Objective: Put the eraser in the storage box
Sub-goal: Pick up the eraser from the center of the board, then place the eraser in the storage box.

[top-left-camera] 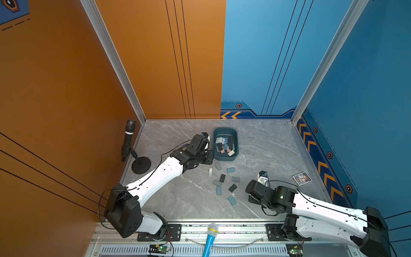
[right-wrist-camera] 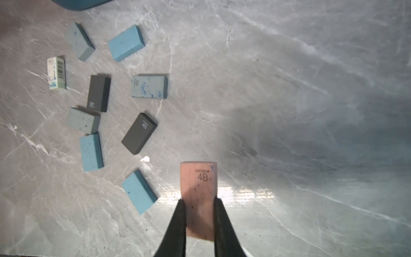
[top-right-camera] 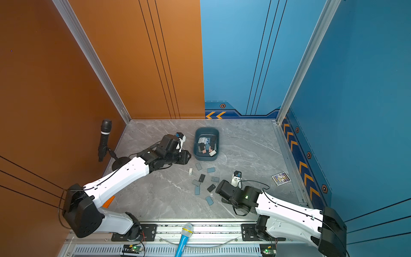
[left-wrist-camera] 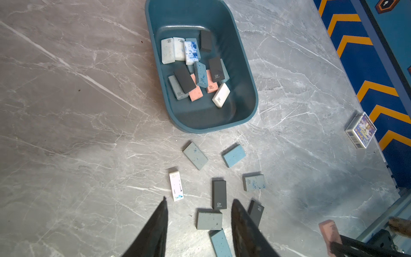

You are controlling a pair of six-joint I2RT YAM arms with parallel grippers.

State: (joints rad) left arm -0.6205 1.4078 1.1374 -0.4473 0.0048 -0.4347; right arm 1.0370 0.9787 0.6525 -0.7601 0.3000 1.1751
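Several erasers are already inside the storage box [top-left-camera: 225,130], so my right gripper should next move outward and go down over those erasers to release the pink eraser.
The storage box [top-left-camera: 225,130] [top-right-camera: 206,129] [left-wrist-camera: 200,130], a dark teal tub, stands at the back middle of the table with several erasers inside. My right gripper [right-wrist-camera: 199,201] [top-left-camera: 263,175] is shut on a pink eraser [right-wrist-camera: 198,178] marked 4B and holds it above the table, right of the loose erasers. That pink eraser [left-wrist-camera: 329,231] also shows in the left wrist view. My left gripper [left-wrist-camera: 199,201] [top-left-camera: 206,135] hangs open and empty, raised left of the box. Several loose erasers [top-left-camera: 222,178] [right-wrist-camera: 139,133] lie in front of the box.
A black microphone on a round stand [top-left-camera: 129,142] stands at the left wall. A blue microphone [top-left-camera: 210,238] lies over the front rail. A small printed card box [top-left-camera: 301,178] [left-wrist-camera: 361,130] lies near the right wall. Walls close in three sides.
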